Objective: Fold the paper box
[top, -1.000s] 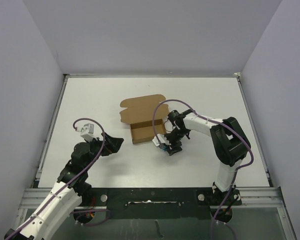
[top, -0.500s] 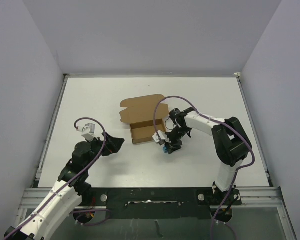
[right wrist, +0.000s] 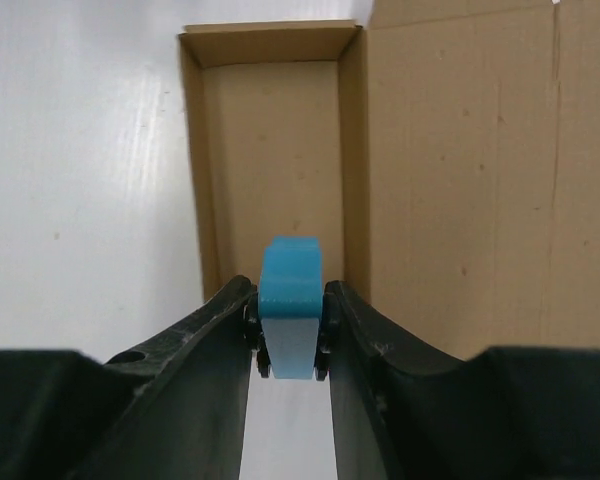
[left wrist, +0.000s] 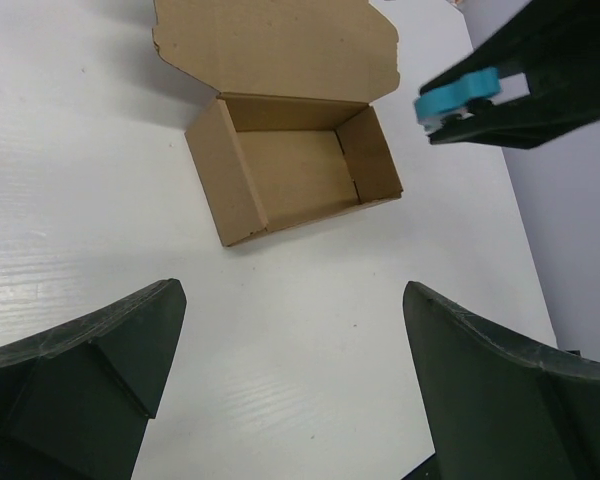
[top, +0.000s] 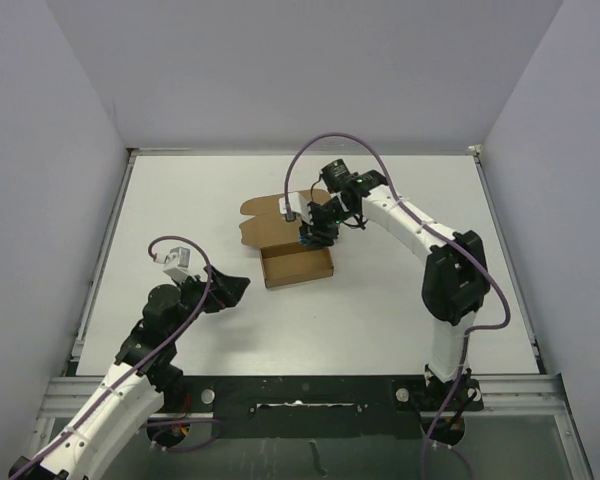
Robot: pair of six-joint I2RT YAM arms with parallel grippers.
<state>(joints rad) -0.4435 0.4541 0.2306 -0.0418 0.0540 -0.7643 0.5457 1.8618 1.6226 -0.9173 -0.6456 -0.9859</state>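
I will next move my right gripper down and to the left in the top view to bring the blue object into the tray's middle [top: 296, 265] [right wrist: 276, 174].
The paper box [top: 296, 266] is plain brown cardboard. It stands open on the white table, with its lid flap [top: 270, 214] lying flat behind it. In the left wrist view the box [left wrist: 290, 175] shows an empty tray. My right gripper [top: 311, 234] hovers over the box's far right part, shut on a small blue object [right wrist: 290, 285], with the tray [right wrist: 270, 150] and the lid [right wrist: 460, 180] below it. From the left wrist the blue object [left wrist: 457, 97] shows above and to the right of the box. My left gripper [left wrist: 290, 300] is open and empty, low over bare table nearer than the box.
The white table [top: 400, 320] is enclosed by grey walls on the left, right and back. A metal rail [top: 310, 385] runs along the near edge, where both arm bases stand. A purple cable [top: 310, 150] arcs over the right arm.
My right gripper closed on the blue object, lifted it from the table just right of the box and carried it up over the box. The left arm has not moved.
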